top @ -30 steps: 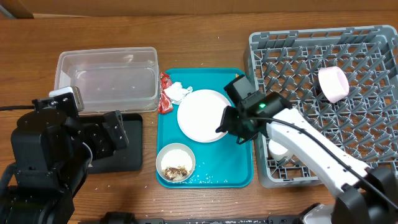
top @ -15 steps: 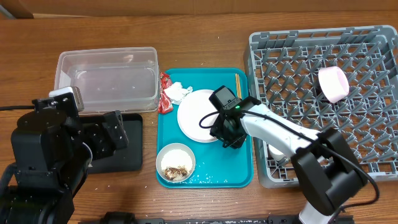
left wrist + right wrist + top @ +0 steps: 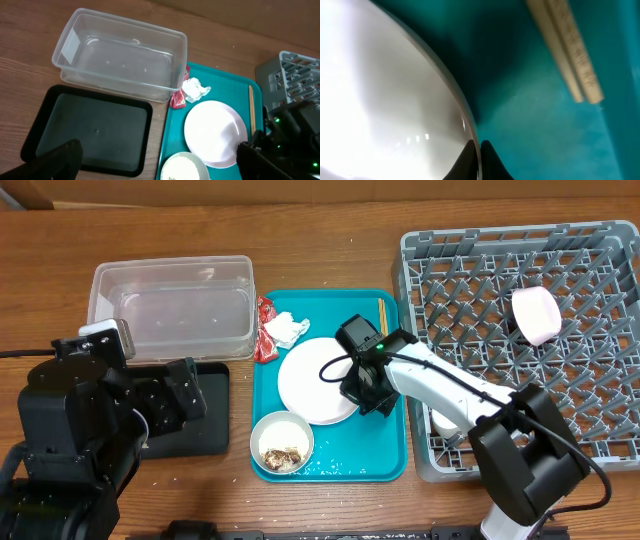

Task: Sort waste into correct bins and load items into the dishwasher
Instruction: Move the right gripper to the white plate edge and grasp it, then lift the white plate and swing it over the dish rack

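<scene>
The empty dishwasher pegs (image 3: 540, 267) beside the pink bowl stand outward of my right gripper and to its right in the overhead view. So I lift across, lower and release next.
My right gripper (image 3: 352, 388) is shut on the right rim of the large white plate (image 3: 315, 382) over the teal tray (image 3: 385, 442). In the right wrist view the black fingertips (image 3: 470, 159) pinch the plate's edge (image 3: 385, 90), with the wooden chopsticks (image 3: 570, 55) beside it. The chopsticks (image 3: 383, 312) lie at the tray's far right. A red wrapper (image 3: 265, 332) and a white tissue (image 3: 285, 329) lie at the tray's far left. A bowl of rice and brown scraps (image 3: 282, 442) sits at the tray's front. My left gripper (image 3: 155, 172) is open and empty above the black tray (image 3: 90, 127).
The clear tub (image 3: 170, 305) stands behind the black tray (image 3: 205, 435). The grey dish rack (image 3: 500, 270) fills the right side and holds a pink bowl (image 3: 535, 315). A white dish (image 3: 445, 420) shows low in the rack's front left part.
My right gripper moved left onto the plate's right rim and closed on it. The plate has shifted a little forward and to the left. The left arm has not moved.
</scene>
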{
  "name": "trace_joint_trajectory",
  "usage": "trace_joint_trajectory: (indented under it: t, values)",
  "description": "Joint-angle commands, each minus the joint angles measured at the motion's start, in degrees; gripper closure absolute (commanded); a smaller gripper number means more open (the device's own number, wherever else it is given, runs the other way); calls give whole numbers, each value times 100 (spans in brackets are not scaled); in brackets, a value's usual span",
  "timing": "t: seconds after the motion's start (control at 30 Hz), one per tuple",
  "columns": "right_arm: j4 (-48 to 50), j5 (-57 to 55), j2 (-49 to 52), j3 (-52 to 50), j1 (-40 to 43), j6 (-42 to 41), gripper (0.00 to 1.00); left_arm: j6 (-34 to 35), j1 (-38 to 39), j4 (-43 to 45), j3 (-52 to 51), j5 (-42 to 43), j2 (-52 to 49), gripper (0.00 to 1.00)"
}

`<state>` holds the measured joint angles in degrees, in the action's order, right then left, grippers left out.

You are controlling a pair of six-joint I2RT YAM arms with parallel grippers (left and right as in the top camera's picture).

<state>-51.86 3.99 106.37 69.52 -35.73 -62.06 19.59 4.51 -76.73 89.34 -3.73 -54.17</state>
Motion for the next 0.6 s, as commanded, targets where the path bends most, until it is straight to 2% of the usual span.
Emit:
trace_joint_trajectory:
  t: [0.0, 0.13, 0.27, 0.37, 0.57]
  values:
    - [-79, -592, -448, 455, 11, 533, 96, 101, 0, 22, 81, -74, -13, 0]
    - [-96, -940, -970, 782, 11, 1082, 96, 101, 0, 22, 81, -74, -13, 0]
    - [-103, -1996, -1668, 975, 11, 1637, 96, 101, 0, 22, 81, -74, -13, 0]
    - [-164, -3239, -2267, 975, 24, 1941, 96, 101, 0, 22, 81, -74, -13, 0]
    - [-629, -6627, -3016, 973, 286, 2205, 96, 101, 0, 22, 81, -74, -13, 0]
